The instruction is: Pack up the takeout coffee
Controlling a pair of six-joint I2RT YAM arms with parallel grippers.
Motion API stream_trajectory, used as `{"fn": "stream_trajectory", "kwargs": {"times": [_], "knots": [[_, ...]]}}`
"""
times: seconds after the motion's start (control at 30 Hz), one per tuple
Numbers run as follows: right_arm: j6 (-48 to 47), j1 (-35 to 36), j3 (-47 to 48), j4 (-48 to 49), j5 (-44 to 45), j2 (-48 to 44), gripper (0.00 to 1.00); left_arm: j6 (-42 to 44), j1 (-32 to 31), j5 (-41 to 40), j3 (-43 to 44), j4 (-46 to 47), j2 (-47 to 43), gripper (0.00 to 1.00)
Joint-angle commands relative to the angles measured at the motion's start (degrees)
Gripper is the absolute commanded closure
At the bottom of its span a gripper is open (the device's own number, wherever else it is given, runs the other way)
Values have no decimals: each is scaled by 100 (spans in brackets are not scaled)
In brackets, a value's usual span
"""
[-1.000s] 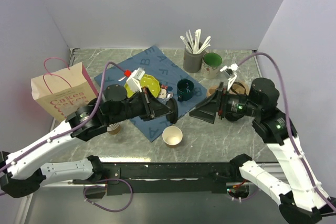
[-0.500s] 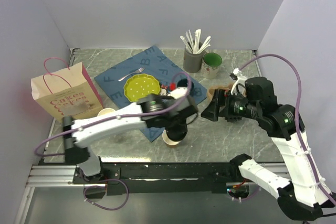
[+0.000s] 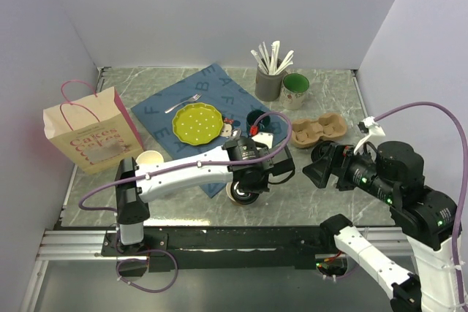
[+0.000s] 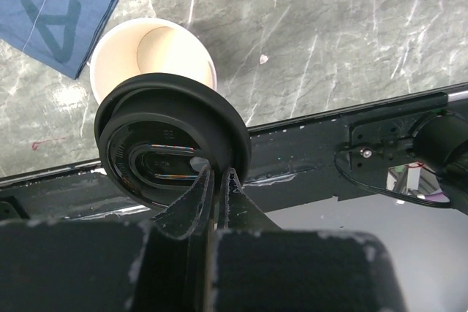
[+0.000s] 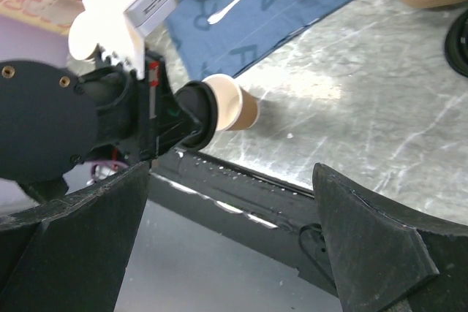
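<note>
The lid hangs offset toward the table's front edge, so the left gripper needs to ease outward and down onto the cup's opening and release the lid there.
The takeout coffee's brown paper cup stands open near the table's front edge, its white inside showing. Its round black lid is not seated. It hangs just over the cup's mouth, offset toward the front edge. My left gripper is shut on the lid's rim and in the top view covers most of the cup. The lid also shows in the right wrist view. My right gripper is open wide and empty, off to the right of the cup.
A paper bag stands at the left, with a white-rimmed cup stack beside it. A blue cloth holds a yellow plate, a fork and a dark green mug. A cardboard cup carrier, a utensil holder and a green mug stand behind.
My left arm has swung from over the cloth forward to the cup, bringing the black lid over its mouth. My right gripper has drawn back to the right and toward the front.
</note>
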Motion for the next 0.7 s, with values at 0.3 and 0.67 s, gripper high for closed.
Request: {"fn": "stream_trajectory", "kwargs": {"times": [0.3, 0.67], "knots": [[42, 34, 146, 196, 301, -85, 0, 245, 97, -57, -267, 147, 175, 99], [-125, 34, 216, 293, 161, 169, 0, 378, 247, -30, -189, 105, 368, 99]]}}
